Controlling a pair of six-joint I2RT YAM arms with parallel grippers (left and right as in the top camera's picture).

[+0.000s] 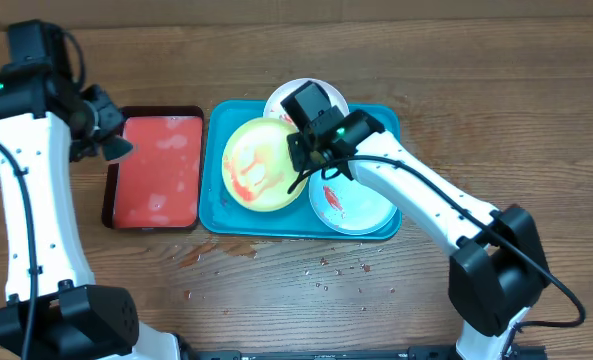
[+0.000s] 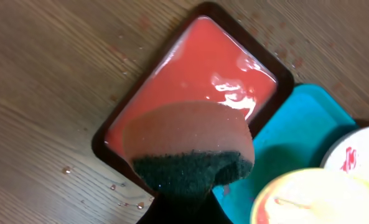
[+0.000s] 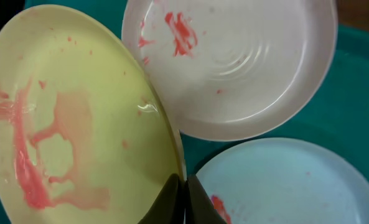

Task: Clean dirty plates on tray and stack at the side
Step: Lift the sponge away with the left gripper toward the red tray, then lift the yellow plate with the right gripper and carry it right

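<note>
The robot's right gripper will next pick the plate up, carry it to bare tabletop beyond the teal tray, to the gripper's right in the overhead view, then set it down and let go.
Three plates with red sauce smears are at the teal tray: a yellow-green plate held up above it on the left, a white plate lying on it at the back, and a pale blue plate lying on it at the front right. My right gripper is shut on the yellow-green plate's right rim, its fingertips pinching it; that rim overlaps the white plate. My left gripper hangs over the red tray's left edge, shut on a sponge with a dark green scrub side.
The red tray with a dark rim, holding reddish liquid, sits just left of the teal tray. Red specks and droplets dot the wooden table in front of the teal tray. The right arm reaches across the pale plate.
</note>
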